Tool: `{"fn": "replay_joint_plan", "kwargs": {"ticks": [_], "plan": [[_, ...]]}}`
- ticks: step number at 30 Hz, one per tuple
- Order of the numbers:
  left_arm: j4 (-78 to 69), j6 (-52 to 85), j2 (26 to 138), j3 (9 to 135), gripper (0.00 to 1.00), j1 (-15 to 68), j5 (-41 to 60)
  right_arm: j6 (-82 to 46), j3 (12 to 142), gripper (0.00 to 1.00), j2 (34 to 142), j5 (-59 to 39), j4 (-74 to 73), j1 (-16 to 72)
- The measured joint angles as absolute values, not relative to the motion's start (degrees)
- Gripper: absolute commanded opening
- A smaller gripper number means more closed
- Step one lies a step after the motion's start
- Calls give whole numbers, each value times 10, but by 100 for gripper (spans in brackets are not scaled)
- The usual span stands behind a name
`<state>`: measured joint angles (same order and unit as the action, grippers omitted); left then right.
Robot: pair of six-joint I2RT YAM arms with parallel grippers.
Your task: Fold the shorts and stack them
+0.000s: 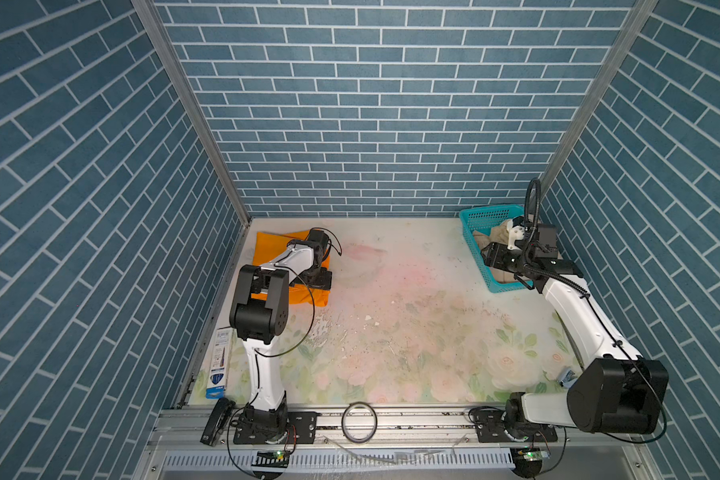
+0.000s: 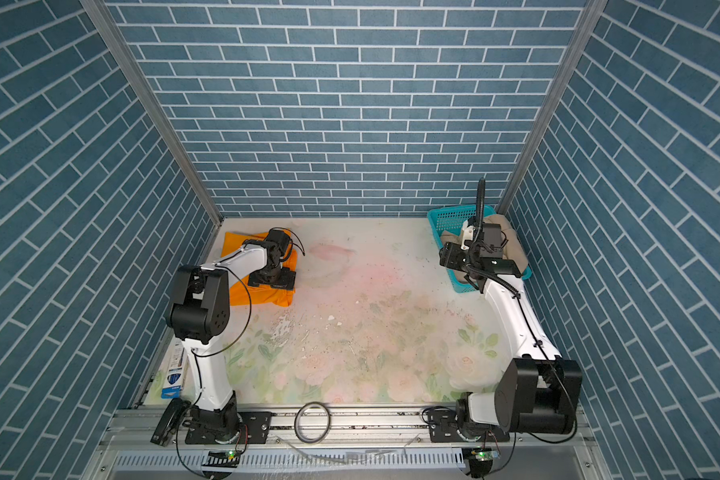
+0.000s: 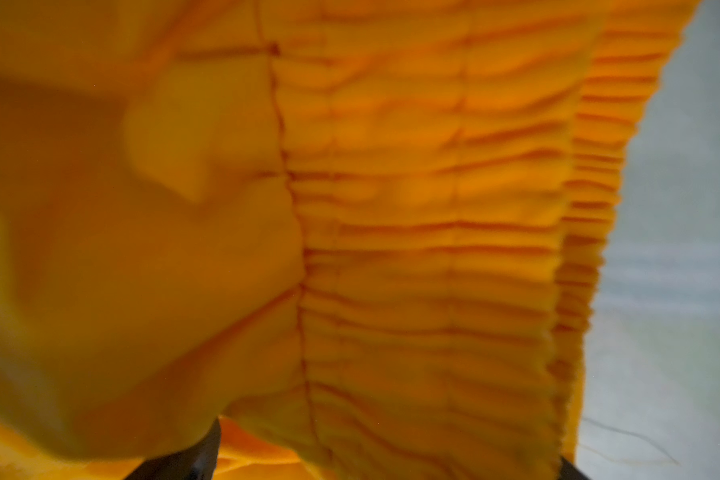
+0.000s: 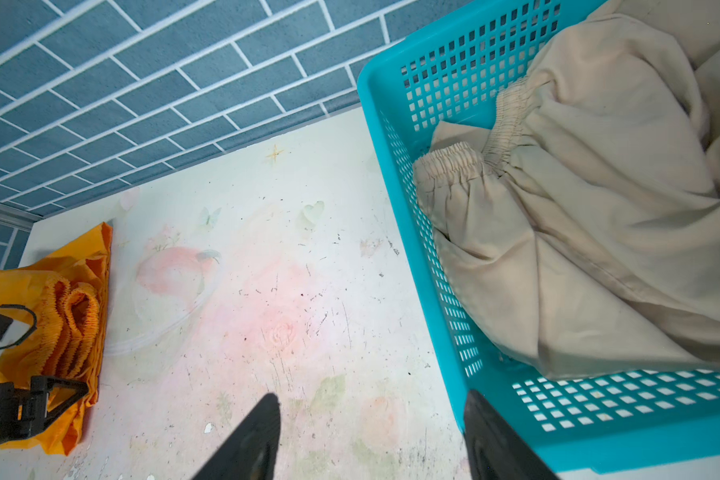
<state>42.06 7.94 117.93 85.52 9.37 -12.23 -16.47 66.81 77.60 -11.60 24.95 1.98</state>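
My right gripper should next move outward over the basket and down onto the cloth, because the beige fold near the waistband point(image 4: 584, 256) lies below and outward of it.
The orange shorts point(image 1: 271, 245) lie bunched at the table's back left; their gathered waistband point(image 3: 433, 249) fills the left wrist view. My left gripper point(image 1: 317, 280) points down onto them, open wide. Only the tips of its two fingers point(image 3: 192, 457) show at the cloth's edge, with orange cloth across the gap. The beige shorts point(image 1: 500, 230) lie crumpled in the teal basket point(image 1: 481, 216) at the back right. My right gripper point(image 4: 371, 419) hovers open over the basket's near left corner. One finger point(image 4: 491, 432) is over the basket wall, the other over the table, nothing between them.
Brick-patterned walls close in the left, back and right. A blue and white packet point(image 1: 219, 361) lies at the left edge. A tape ring point(image 1: 359, 422) and a black object point(image 1: 217, 419) rest on the front rail. The floral table top point(image 1: 391, 324) spans the middle.
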Motion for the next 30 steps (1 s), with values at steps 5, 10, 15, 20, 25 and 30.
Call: {"fn": "replay_joint_plan", "kwargs": {"ticks": [5,10,15,20,25,30], "plan": [[420,37,1221,919,100,71,-152,-162,684,72,796,-110,266,10],[416,2,1245,955,100,63,-195,-159,726,73,847,-98,289,-26],[413,-20,1245,955,100,51,-211,-138,787,73,901,-55,320,-56],[406,-24,1223,949,100,48,-193,-107,878,73,970,13,349,-57],[360,-17,1075,894,100,48,-101,-74,953,73,1041,70,363,-56],[283,10,895,807,100,49,17,-33,1014,73,1124,118,369,-57]]}}
